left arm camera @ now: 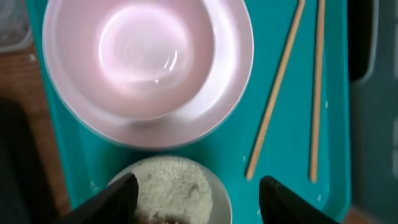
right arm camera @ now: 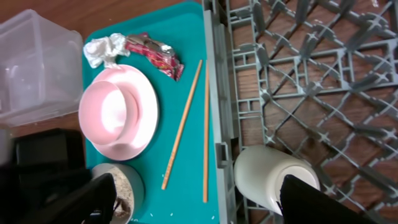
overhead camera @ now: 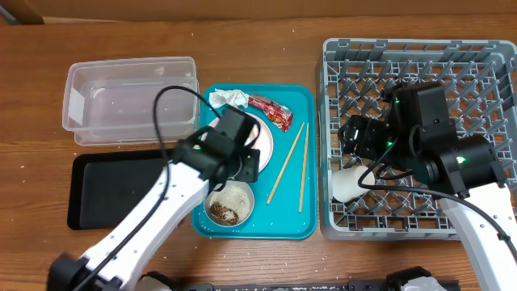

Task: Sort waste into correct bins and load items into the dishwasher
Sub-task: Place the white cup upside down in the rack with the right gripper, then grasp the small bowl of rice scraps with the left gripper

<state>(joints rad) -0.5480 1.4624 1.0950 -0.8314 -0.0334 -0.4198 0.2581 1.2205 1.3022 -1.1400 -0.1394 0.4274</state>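
Observation:
My left gripper will draw back and down onto the bowl's rim facing the chopsticks, which sits below and back of it, where bare tray leaves finger room.
On the teal tray (overhead camera: 287, 214) lie a crumpled white napkin (overhead camera: 229, 99), a red wrapper (overhead camera: 271, 111), the pink plate (overhead camera: 263, 139), two chopsticks (overhead camera: 287, 162) and a small bowl (overhead camera: 230, 204) holding rice grains and brown scraps. My left gripper (left arm camera: 196, 202) is open and hovers just above the bowl (left arm camera: 174, 186), below the plate (left arm camera: 146, 62). The white cup (overhead camera: 349, 182) lies on its side at the front left of the grey rack (overhead camera: 420, 65). My right gripper (right arm camera: 202, 199) is open wide above the cup (right arm camera: 267, 177), not gripping it.
The clear tub (overhead camera: 129, 97) stands at the back left, with nothing in it that I can see. The black tray (overhead camera: 113, 190) lies in front of it, left of the teal tray. The rack's near left wall (right arm camera: 217, 124) separates the cup from the chopsticks (right arm camera: 183, 121).

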